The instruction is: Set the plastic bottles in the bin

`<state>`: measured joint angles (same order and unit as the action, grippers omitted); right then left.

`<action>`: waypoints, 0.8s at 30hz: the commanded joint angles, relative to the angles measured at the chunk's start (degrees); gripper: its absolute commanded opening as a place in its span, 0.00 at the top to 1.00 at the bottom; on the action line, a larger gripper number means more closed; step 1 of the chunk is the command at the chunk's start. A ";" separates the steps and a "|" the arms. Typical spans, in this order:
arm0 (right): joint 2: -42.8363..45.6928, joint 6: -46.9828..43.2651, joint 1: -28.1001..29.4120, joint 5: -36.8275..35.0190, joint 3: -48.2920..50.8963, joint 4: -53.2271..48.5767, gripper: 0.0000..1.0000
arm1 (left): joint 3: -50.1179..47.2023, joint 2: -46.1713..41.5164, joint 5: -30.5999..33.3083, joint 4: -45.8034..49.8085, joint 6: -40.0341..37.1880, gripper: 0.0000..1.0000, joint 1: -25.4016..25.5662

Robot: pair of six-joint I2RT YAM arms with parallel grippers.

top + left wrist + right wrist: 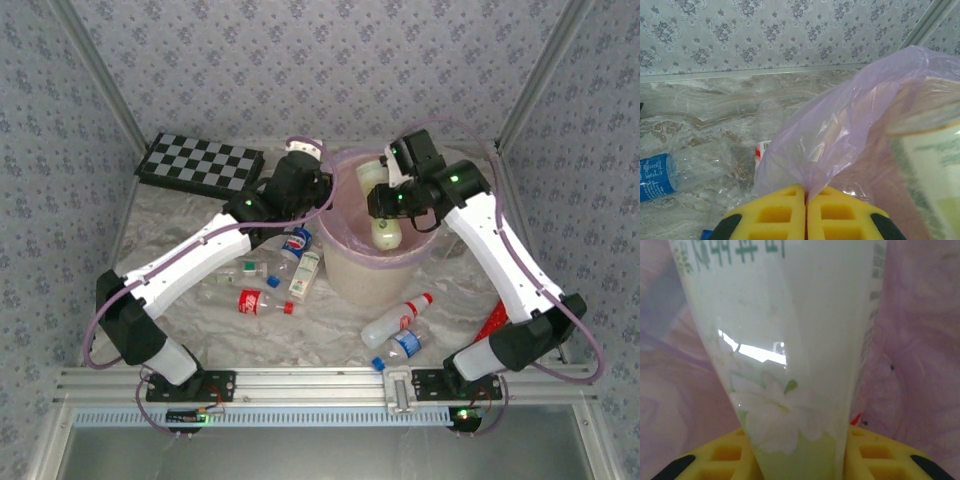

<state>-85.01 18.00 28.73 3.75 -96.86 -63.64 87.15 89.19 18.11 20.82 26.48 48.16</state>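
Note:
The pale green-and-white bottle is still hanging over the bin's opening, so the robot's right gripper needs to lower it into the pink-lined bin (352, 220) next and let go of it there.
My right gripper (386, 203) (800, 456) is shut on a pale green-and-white plastic bottle (383, 222) (790, 355) with a flower print, held tilted over the mouth of the bin (352, 272). Pink bag lining (922, 340) surrounds the bottle. My left gripper (312, 192) (806, 199) is shut on the bag's rim (840, 135) at the bin's left side. Several more bottles lie on the table: a blue-label one (296, 243), a green-label one (305, 275), a red-label one (262, 302), a red-capped one (395, 322) and a blue-label one (404, 345).
A black-and-white chequered board (200, 165) lies at the back left. A red object (493, 320) sits beside the right arm. In the left wrist view a blue-label bottle (655, 177) lies on the marble table (705, 110) near the back wall.

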 commanded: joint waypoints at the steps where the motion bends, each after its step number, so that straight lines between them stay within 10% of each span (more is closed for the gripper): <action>1: -2.00 -0.80 1.87 -4.39 1.30 -2.76 0.76 | -0.84 -0.65 1.91 2.02 -1.39 1.00 0.61; 24: -16.02 9.45 4.52 -3.38 18.01 11.18 0.72 | -2.05 -1.76 4.04 2.10 -1.96 1.00 1.26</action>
<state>-97.95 23.77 33.76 0.89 -81.30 -52.14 86.39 88.64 20.62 20.29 25.10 49.15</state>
